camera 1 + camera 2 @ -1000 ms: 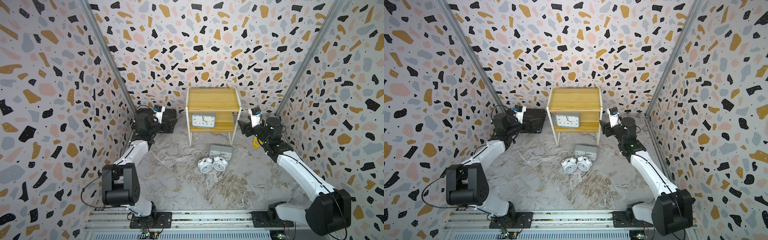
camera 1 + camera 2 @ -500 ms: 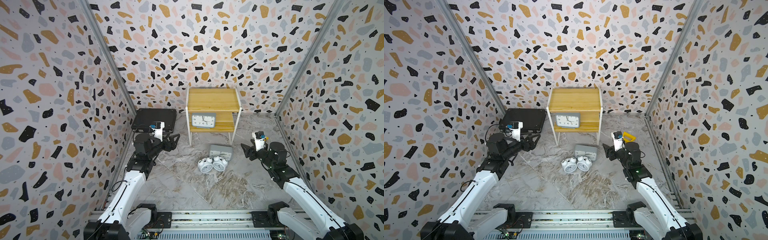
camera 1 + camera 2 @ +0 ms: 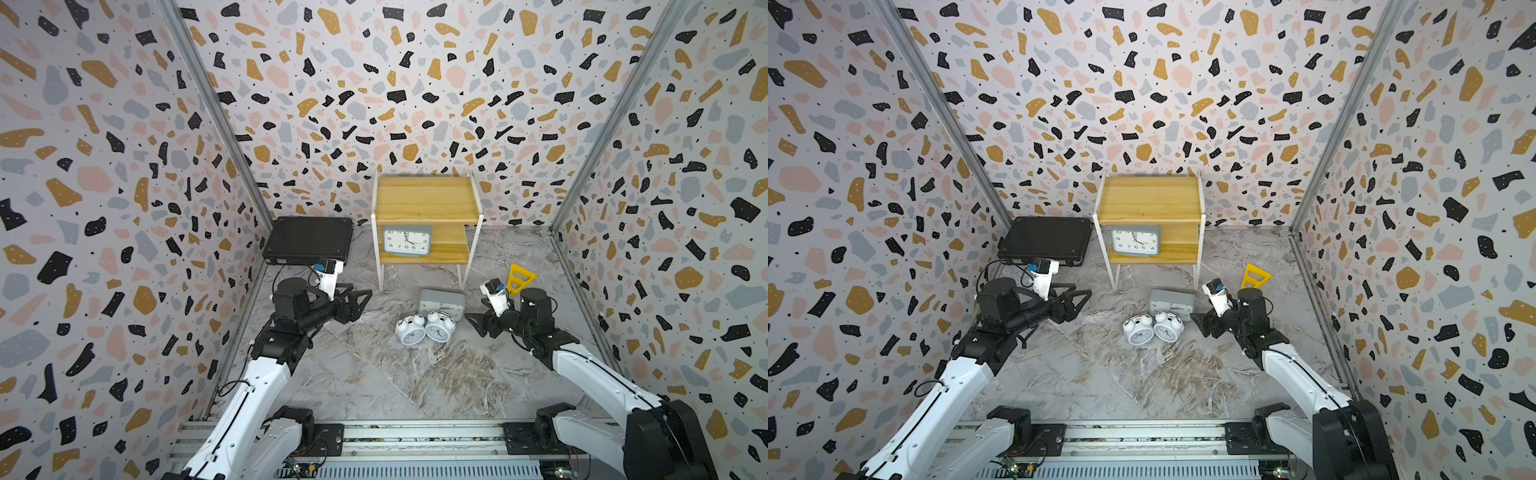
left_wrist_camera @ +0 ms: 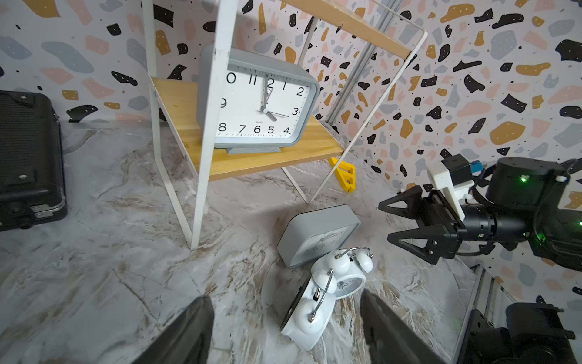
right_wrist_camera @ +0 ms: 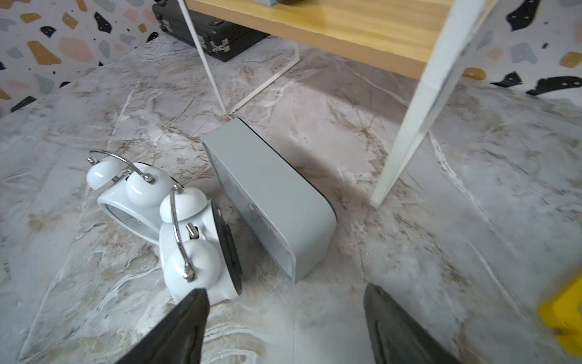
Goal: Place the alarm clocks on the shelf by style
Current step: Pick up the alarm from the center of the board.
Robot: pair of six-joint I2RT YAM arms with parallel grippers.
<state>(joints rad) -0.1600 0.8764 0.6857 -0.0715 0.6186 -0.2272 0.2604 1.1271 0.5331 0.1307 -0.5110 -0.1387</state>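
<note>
My right gripper should next lower outward, tilting down, and close around the grey floor clock's nearest end, which is outward and below it.
The shelf (image 3: 426,208) stands at the back with one grey rectangular alarm clock (image 3: 407,240) upright on its lower board. A second grey clock (image 3: 441,303) lies on the floor in front of the shelf. Two white twin-bell clocks (image 3: 409,330) (image 3: 438,328) lean together just before it. My left gripper (image 3: 359,301) hovers open to their left, with nothing between its fingers. My right gripper (image 3: 473,322) is open and empty close to the right of the grey floor clock (image 5: 274,201) and the nearer white clock (image 5: 195,245).
A flat black case (image 3: 309,241) lies at the back left beside the shelf. A yellow triangular piece (image 3: 517,278) leans on the floor behind my right arm. Patterned walls close in three sides, and a metal rail (image 3: 415,436) runs along the front.
Both arms have come away from the back by the shelf and the right one has dropped toward the clocks on the floor. The right jaws stand wider than before.
</note>
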